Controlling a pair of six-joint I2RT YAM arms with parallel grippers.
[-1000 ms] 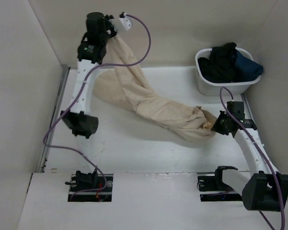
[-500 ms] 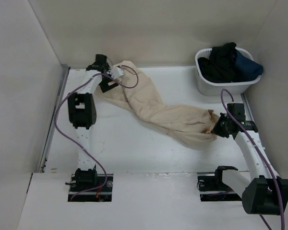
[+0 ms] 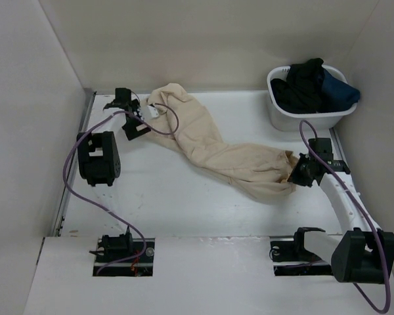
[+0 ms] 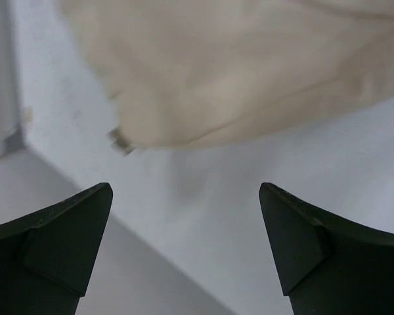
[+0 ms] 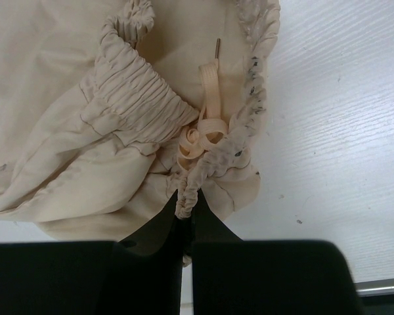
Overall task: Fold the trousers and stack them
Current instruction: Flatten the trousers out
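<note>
I need to carry the trousers' waistband up with my right gripper next, toward the right in the top view, then release it above the bare table so it drops, because the trousers lie twisted.
The beige trousers [image 3: 217, 147] lie in a twisted band across the table, from the back left down to the right. My right gripper [image 3: 297, 172] is shut on their gathered elastic waistband [image 5: 190, 187], which sits pinched between the fingertips, with the drawstring [image 5: 207, 125] looped just ahead. My left gripper [image 3: 131, 113] is low at the back left, just left of the leg end, open and holding nothing. In the left wrist view the cloth [image 4: 236, 72] lies beyond the wide-apart fingers [image 4: 295, 243], and a small tag [image 4: 120, 141] shows at its edge.
A white basket [image 3: 308, 119] at the back right holds black and dark-blue garments [image 3: 312, 85]. Walls close in the table on the left, back and right. A purple cable [image 3: 167, 118] from the left wrist trails over the leg end.
My left gripper came down from high at the back, let go of the leg end and drew off to the left. The leg dropped flat onto the table. The right gripper kept its hold.
</note>
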